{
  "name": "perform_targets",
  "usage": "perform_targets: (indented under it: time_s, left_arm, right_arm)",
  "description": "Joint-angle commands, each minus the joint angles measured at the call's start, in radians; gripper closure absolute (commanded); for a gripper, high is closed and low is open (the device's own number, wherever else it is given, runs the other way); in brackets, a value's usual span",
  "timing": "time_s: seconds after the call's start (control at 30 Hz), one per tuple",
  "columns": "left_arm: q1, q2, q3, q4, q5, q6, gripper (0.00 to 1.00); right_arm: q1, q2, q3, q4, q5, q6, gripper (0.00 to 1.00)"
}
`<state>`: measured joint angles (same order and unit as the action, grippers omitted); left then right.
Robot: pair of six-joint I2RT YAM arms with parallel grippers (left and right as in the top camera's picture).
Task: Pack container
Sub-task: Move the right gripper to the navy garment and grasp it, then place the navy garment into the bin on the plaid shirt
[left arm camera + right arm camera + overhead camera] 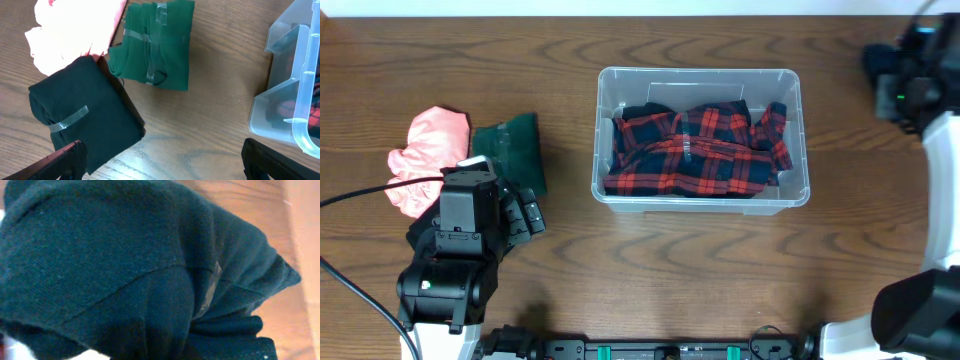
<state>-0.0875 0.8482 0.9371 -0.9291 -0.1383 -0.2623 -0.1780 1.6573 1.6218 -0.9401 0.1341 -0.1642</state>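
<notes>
I will next move my right gripper to the left in the overhead view, over the plaid shirt, and release the teal garment there, because the container is open there.
The container, a clear plastic bin, stands at the table's middle with a red and dark plaid shirt lying in it. Its corner shows in the left wrist view. My left gripper is open and empty over bare wood, beside a black folded garment bound with tape. A green taped garment and a pink garment lie beyond it. My right gripper is at the far right edge. Its view is filled by a dark teal garment that hides the fingers.
In the overhead view the pink garment and green garment lie at the left, with my left arm over the black one. The right arm's white link runs down the right edge.
</notes>
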Motion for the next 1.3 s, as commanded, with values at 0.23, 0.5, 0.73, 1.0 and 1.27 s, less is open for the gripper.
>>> perform_targets:
  time_s: [0.23, 0.5, 0.73, 1.0, 1.27]
  left_arm:
    - [0.004, 0.0, 0.017, -0.002, -0.012, -0.005, 0.02]
    - [0.004, 0.0, 0.017, -0.002, -0.012, -0.005, 0.02]
    - [0.004, 0.0, 0.017, -0.002, -0.012, -0.005, 0.02]
    - [0.004, 0.0, 0.017, -0.003, -0.012, -0.005, 0.02]
    - [0.004, 0.0, 0.017, -0.002, -0.012, -0.005, 0.02]
  right_arm:
    - [0.41, -0.035, 0.002, -0.02, -0.019, 0.029, 0.99]
    - [0.614, 0.023, -0.079, -0.022, -0.019, 0.113, 0.99]
    - [0.709, 0.071, -0.231, 0.029, -0.02, 0.182, 0.87]
    - [0.737, 0.039, -0.193, 0.04, 0.028, 0.177, 0.01]
    - [0.718, -0.044, -0.081, 0.132, 0.05, 0.116, 0.01]
